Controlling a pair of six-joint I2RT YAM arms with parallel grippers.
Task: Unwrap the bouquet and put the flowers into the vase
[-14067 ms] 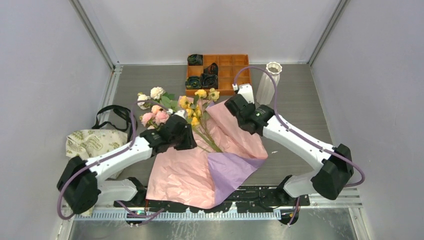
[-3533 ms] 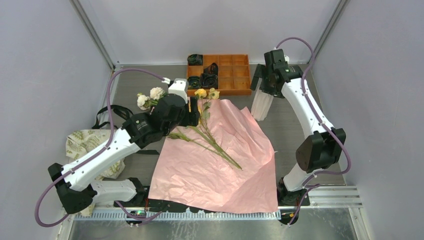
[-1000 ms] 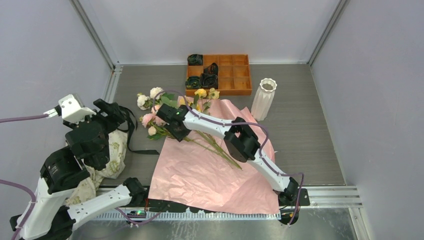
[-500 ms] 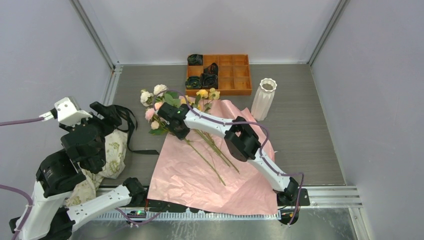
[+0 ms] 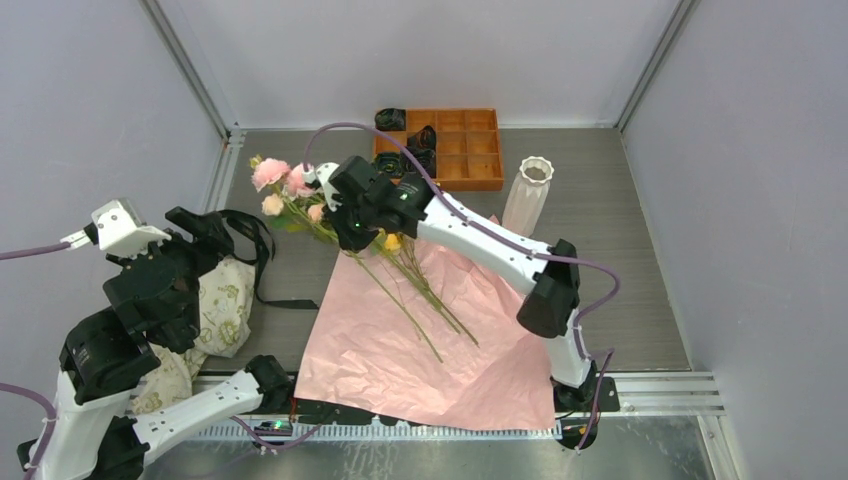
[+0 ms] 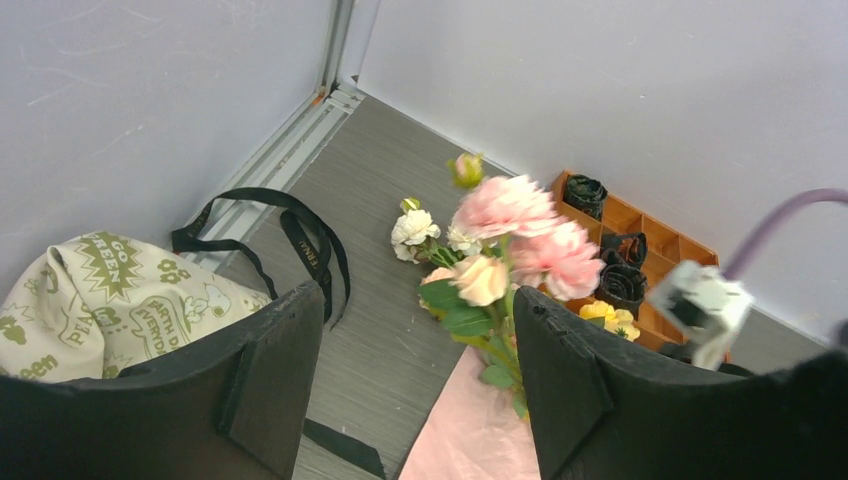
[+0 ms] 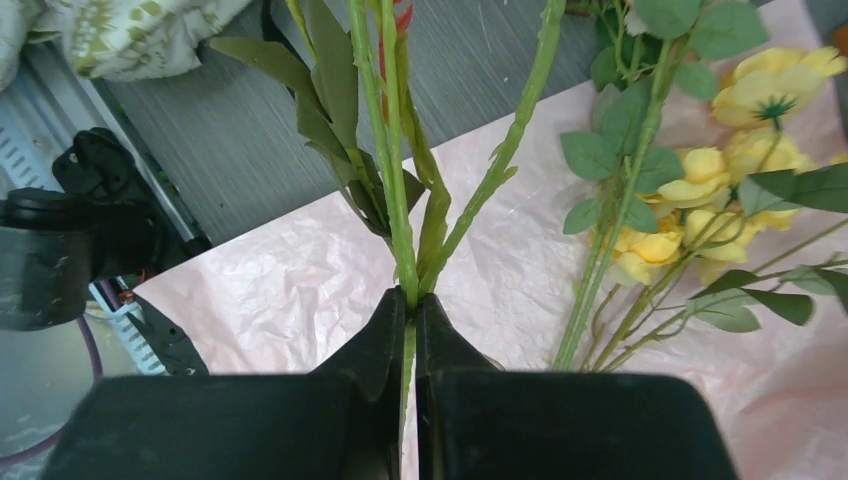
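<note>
I need to lift my right gripper, move it toward yellow flowers (image 5: pixel 390 241), then lower it and release the bunch onto the stems lying there, because those yellow flowers still lie on the paper.
The bouquet lies unwrapped: its pink paper (image 5: pixel 430 340) is spread flat on the table. My right gripper (image 5: pixel 345 228) is shut on a few green stems (image 7: pixel 400 230) and holds that bunch of flowers (image 5: pixel 278 180) up off the table, pink and peach blooms toward the back left. The stem ends trail down over the paper. Yellow flowers (image 5: pixel 390 241) still lie on the paper's far edge. The white ribbed vase (image 5: pixel 527 195) stands upright at the back right, apart from both arms. My left gripper (image 5: pixel 205 232) hangs raised at the left, open and holding nothing.
An orange compartment tray (image 5: pixel 462 160) with dark rosettes sits at the back, just behind the right wrist. A beige printed tote bag (image 5: pixel 215 310) with black straps (image 5: pixel 250 232) lies under the left arm. Grey walls enclose the table on three sides.
The right gripper closed on the stems and lifted the pink and peach blooms up. The left arm rose well up, moved left and opened wider.
</note>
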